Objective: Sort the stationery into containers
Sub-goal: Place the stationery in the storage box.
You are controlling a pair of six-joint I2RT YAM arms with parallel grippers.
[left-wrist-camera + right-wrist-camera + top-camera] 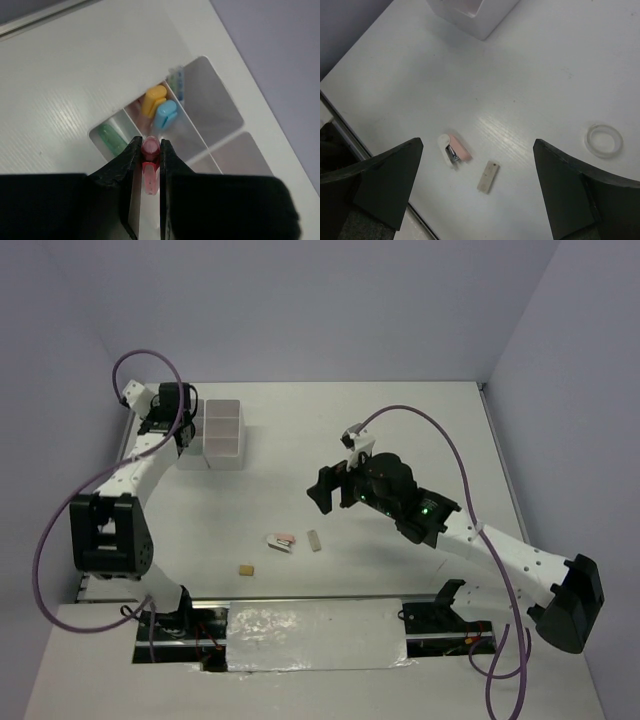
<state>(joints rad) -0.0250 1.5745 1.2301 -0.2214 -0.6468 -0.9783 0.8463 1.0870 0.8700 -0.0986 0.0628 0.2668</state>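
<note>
My left gripper needs to put the slim pink piece of stationery down into the white divided box next, beside the green item (pixel 192 447), because it is still held between my fingers and the box is where the stationery goes.
My left gripper (pixel 150 143) is shut on a pink highlighter (pixel 150 172) and holds it over the near edge of the white divided box (pixel 222 450). It hovers at the box's left side in the top view (pixel 183 430). In the box lie a green highlighter (pixel 112 140), an orange-yellow one (pixel 152 100), a blue one (pixel 166 114) and thin pens (pixel 176 82). My right gripper (pixel 480 192) is open and empty, high above a pink-and-white stapler-like piece (pixel 452 149) and a small beige eraser (pixel 488 176). A clear tape ring (pixel 603 140) lies to their right.
A tan block (pixel 246 568) lies on the table near the front, left of the stapler piece (pixel 281 541) and eraser (pixel 314 540). The box's corner shows at the top of the right wrist view (pixel 470 15). The right arm (pixel 480 540) crosses the table's right half.
</note>
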